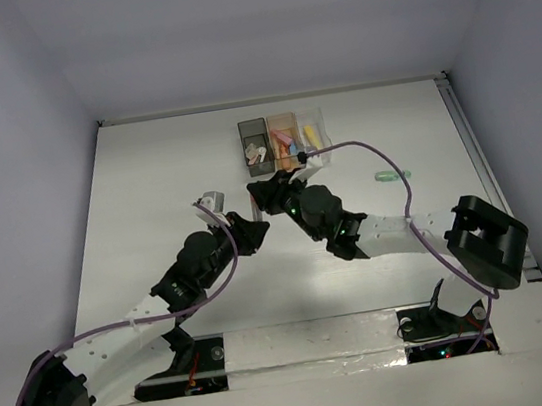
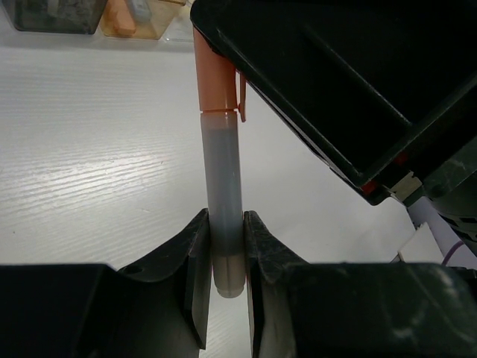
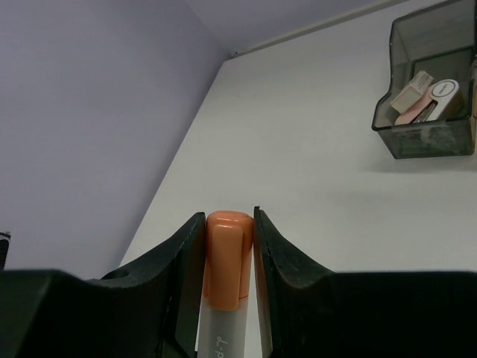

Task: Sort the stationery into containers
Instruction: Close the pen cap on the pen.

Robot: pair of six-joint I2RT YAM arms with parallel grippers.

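I will move my right gripper outward and to the right in the top view, over the clear bin (image 1: 314, 124), to release the marker, as a yellow one lies there.
An orange-capped marker with a frosted grey barrel (image 2: 223, 171) is held at both ends above the table. My left gripper (image 2: 226, 250) is shut on the barrel's tail. My right gripper (image 3: 227, 224) is shut on its orange cap (image 3: 227, 257). In the top view the left gripper (image 1: 253, 230) and right gripper (image 1: 266, 198) meet just in front of the containers: a dark grey bin (image 1: 254, 137), an orange bin (image 1: 281, 126) and a clear bin (image 1: 314, 124), with several markers and erasers inside. A mint green marker (image 1: 387, 178) lies on the table to the right.
The dark bin (image 3: 425, 142) holds small erasers (image 3: 411, 93) and shows at the upper right of the right wrist view. The right gripper's black body (image 2: 335, 82) fills the upper right of the left wrist view. Purple cables trail over both arms.
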